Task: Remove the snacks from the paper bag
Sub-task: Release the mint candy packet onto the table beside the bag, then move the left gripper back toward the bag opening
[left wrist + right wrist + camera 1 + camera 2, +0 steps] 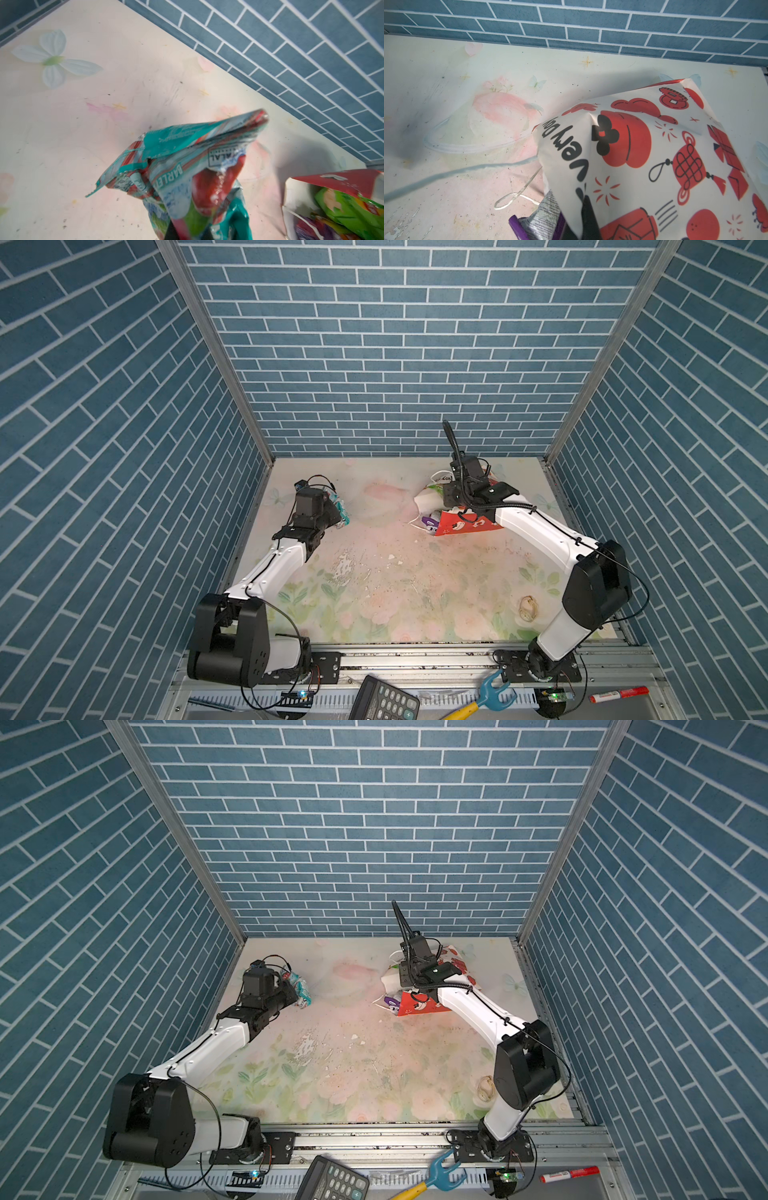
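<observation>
My left gripper should next lower the teal snack packet (343, 512) onto the bare tabletop beneath and let go of it, because that spot is clear of the paper bag.
The paper bag (461, 524) (419, 1006), white with red sides and red cartoon prints (654, 145), lies on its side at the back right with its mouth toward the left. My right gripper (451, 501) (588, 218) is shut on the bag's upper wall and holds it raised. A purple snack (430, 523) (529, 224) sticks out of the mouth, and a green snack (342, 205) shows inside. At the back left, my left gripper (332, 513) (187, 234) is shut on a teal snack packet (343, 512) (302, 991) (197, 162), held above the table.
A pale coil (528, 608) lies at the front right near the right arm's base. A calculator (382, 699), a blue and yellow tool (494, 693) and a red marker (619, 694) lie past the front rail. Blue brick walls close in three sides.
</observation>
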`<state>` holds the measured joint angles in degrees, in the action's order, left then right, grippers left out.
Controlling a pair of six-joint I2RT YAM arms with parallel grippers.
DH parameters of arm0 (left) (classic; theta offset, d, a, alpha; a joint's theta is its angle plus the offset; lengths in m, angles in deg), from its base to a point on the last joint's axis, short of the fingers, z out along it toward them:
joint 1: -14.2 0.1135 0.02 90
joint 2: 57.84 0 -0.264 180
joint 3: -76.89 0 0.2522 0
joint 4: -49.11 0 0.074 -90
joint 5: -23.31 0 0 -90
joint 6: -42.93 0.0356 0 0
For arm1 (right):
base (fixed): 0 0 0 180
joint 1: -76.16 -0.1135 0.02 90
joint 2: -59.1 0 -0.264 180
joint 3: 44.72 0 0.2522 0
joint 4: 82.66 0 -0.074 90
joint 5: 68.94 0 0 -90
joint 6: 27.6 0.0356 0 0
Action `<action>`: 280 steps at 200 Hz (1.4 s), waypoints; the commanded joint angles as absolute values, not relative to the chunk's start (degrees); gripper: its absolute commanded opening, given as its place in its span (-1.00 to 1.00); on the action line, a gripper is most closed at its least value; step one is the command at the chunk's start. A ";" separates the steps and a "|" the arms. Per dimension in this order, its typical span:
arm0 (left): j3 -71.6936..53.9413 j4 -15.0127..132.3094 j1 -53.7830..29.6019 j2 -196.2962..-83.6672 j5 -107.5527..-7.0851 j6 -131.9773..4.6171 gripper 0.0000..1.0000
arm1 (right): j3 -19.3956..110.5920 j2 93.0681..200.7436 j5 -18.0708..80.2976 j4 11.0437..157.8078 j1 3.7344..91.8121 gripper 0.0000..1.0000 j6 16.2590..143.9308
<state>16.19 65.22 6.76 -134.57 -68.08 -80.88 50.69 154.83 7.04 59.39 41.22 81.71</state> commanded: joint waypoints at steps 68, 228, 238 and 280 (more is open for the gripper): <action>15.25 62.78 8.32 -138.67 -69.48 -77.92 -0.75 | 51.09 154.51 11.17 60.77 40.77 -1.00 87.53; 16.81 62.88 7.35 -122.65 -54.15 -77.64 0.99 | 49.81 155.54 8.40 59.58 40.75 -1.00 88.86; 17.36 62.20 7.34 -121.56 -53.76 -78.18 0.99 | 49.77 155.55 8.69 59.41 40.75 -1.00 89.00; 18.29 55.46 4.16 -124.32 -46.83 -82.40 0.99 | 48.74 155.12 9.35 60.43 40.69 -1.00 90.51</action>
<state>16.71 60.08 6.84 -122.79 -51.95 -79.91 49.84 154.85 7.43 60.51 41.07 86.43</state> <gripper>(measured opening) 0.995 0.048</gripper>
